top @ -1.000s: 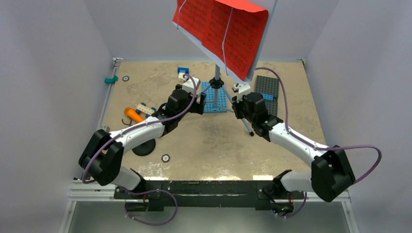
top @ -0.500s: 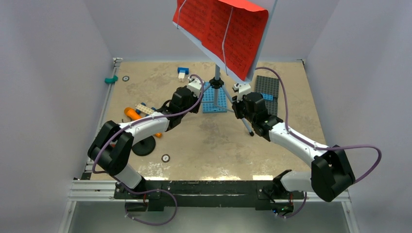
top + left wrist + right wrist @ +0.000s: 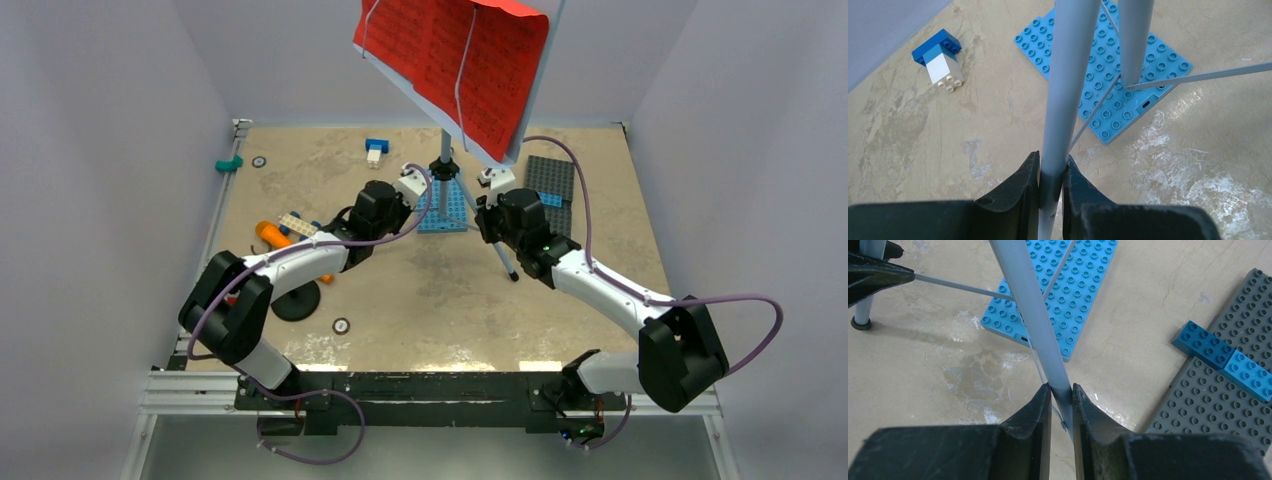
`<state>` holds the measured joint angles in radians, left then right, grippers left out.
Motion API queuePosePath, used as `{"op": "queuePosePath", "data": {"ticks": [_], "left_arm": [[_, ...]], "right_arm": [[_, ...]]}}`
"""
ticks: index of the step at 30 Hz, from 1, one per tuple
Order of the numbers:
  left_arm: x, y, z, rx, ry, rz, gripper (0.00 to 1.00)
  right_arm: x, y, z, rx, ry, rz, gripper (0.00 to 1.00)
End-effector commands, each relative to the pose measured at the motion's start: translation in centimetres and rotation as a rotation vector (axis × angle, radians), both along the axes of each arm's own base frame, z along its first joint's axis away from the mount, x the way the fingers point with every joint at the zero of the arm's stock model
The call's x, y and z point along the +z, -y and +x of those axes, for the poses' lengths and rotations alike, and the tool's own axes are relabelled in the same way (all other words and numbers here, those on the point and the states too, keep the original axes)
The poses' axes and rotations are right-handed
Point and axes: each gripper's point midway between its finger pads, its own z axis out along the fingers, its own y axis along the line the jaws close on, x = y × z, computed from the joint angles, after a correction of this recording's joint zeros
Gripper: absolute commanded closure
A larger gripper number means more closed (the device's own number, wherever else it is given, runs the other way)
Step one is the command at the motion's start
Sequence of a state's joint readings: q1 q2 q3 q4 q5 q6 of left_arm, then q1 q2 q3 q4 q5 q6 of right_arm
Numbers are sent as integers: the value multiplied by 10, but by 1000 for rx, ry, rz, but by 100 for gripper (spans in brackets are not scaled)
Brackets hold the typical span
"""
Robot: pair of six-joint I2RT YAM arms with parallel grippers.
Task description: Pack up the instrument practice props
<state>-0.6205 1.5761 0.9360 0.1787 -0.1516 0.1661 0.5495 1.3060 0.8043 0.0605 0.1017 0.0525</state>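
I will swing my left gripper's grey leg back over the bare near tabletop next and let go of it there, because that clear patch is back from the gripper.
The music stand's pale-blue desk, with the red sheet-music pages (image 3: 455, 70) on it, rises over the far middle of the table on grey tripod legs. My left gripper (image 3: 1051, 172) is shut on one grey leg (image 3: 1068, 75). My right gripper (image 3: 1062, 392) is shut on another leg (image 3: 1033, 305). In the top view the two grippers (image 3: 415, 188) (image 3: 490, 200) flank the tripod hub (image 3: 444, 170). The orange toy microphone (image 3: 270, 235) lies at the left, partly hidden behind my left arm, with a black round base (image 3: 296, 303) nearby.
A light-blue studded plate (image 3: 450, 212) lies under the tripod, and a grey plate (image 3: 550, 178) with blue bricks sits right of it. A blue-and-white brick (image 3: 376, 149), a teal piece (image 3: 230, 163) and a small brick car (image 3: 298, 224) lie on the left half.
My left arm reached right to the tripod and its gripper closed on a leg. The stand top shifted slightly left. The right arm barely moved.
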Motion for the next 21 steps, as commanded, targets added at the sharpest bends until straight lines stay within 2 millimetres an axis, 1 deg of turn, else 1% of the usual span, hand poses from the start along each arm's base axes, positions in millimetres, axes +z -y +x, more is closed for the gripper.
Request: {"op": "queuePosePath", "data": {"ticks": [1,7,14,21], "left_arm": [[39,9,-8,101,14,-237,100],[46,20,-34,103,19,-229,100],[53,44,-65,98,-9,-263,100],[48,62,-93,153,-45,-295,100]], "right_arm": [[-13,-7,-15,7,-106,31,100],[-21,0,-17,-36,-135,14,100],[-27,5,-18,-62,-155,5,100],[-33,7,-14,-61,-163,-27,100]]}}
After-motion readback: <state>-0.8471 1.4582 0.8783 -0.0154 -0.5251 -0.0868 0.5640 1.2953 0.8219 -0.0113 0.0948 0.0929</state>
